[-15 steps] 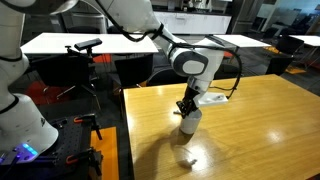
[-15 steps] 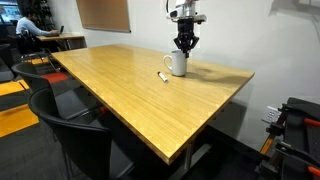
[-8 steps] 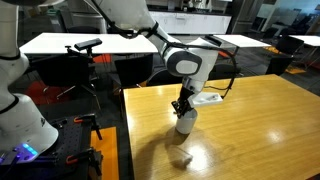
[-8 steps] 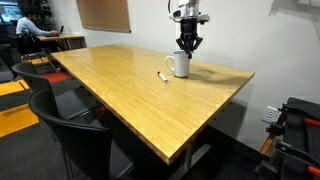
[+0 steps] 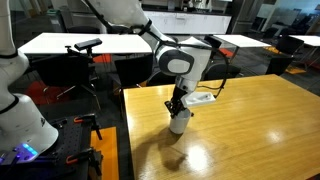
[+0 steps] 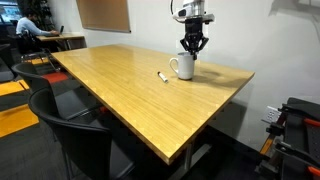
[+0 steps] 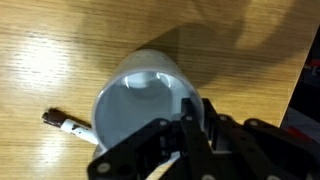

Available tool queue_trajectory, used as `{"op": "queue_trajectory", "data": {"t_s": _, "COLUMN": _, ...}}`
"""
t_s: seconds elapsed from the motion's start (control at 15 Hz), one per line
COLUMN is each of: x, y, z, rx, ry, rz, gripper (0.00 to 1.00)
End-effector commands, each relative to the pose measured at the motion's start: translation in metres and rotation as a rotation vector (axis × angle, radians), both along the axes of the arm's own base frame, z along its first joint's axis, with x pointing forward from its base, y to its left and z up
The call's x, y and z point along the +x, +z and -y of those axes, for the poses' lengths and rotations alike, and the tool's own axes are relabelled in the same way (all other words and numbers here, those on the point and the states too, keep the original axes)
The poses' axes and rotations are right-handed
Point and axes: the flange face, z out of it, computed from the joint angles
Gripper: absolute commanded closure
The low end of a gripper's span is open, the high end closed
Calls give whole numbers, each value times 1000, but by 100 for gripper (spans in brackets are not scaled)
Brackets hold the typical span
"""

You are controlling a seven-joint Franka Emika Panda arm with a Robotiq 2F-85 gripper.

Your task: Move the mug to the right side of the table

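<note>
The mug is standing upright on the table, so my gripper should next move back a little with it toward the near table edge (image 5: 128, 130) (image 7: 301, 75) and let go of the mug's side.
The small white mug (image 5: 179, 122) stands upright on the honey-yellow wood table (image 5: 250, 130), near one edge. In an exterior view the mug (image 6: 184, 66) shows its handle, with the table (image 6: 130, 90) spreading out in front. My gripper (image 5: 177, 104) comes straight down onto the mug's rim (image 6: 192, 52). In the wrist view the gripper (image 7: 190, 125) is shut on the mug's wall, one finger inside and one outside the mug (image 7: 140, 95).
A small thin dark-and-white pen (image 6: 164, 76) lies on the table just beside the mug; it also shows in the wrist view (image 7: 68, 125). Black chairs (image 6: 75, 140) stand at the table. White-topped tables (image 5: 90, 43) stand behind. The table edge is close to the mug.
The gripper and the mug have slid together across the table, toward its edge and away from the pen.
</note>
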Motion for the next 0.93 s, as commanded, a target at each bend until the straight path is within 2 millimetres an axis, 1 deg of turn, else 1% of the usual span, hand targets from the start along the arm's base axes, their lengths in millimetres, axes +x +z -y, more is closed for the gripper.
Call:
{"op": "queue_trajectory", "data": {"t_s": 0.0, "x": -20, "y": 11, "z": -5, "rx": 2, "ry": 34, "rz": 23, "gripper": 97}}
{"op": "queue_trajectory", "data": {"t_s": 0.27, "x": -29, "y": 11, "z": -7, "rx": 0, "ry": 35, "rz": 23, "gripper": 97}}
{"op": "queue_trajectory", "data": {"t_s": 0.67, "x": -37, "y": 12, "z": -9, "rx": -5, "ry": 38, "rz": 28, "gripper": 97}}
{"op": "queue_trajectory", "data": {"t_s": 0.8, "x": -38, "y": 14, "z": -10, "rx": -8, "ry": 40, "rz": 38, "gripper": 90}}
{"op": "queue_trajectory", "data": {"t_s": 0.87, "x": -37, "y": 17, "z": -10, "rx": -10, "ry": 41, "rz": 49, "gripper": 85}}
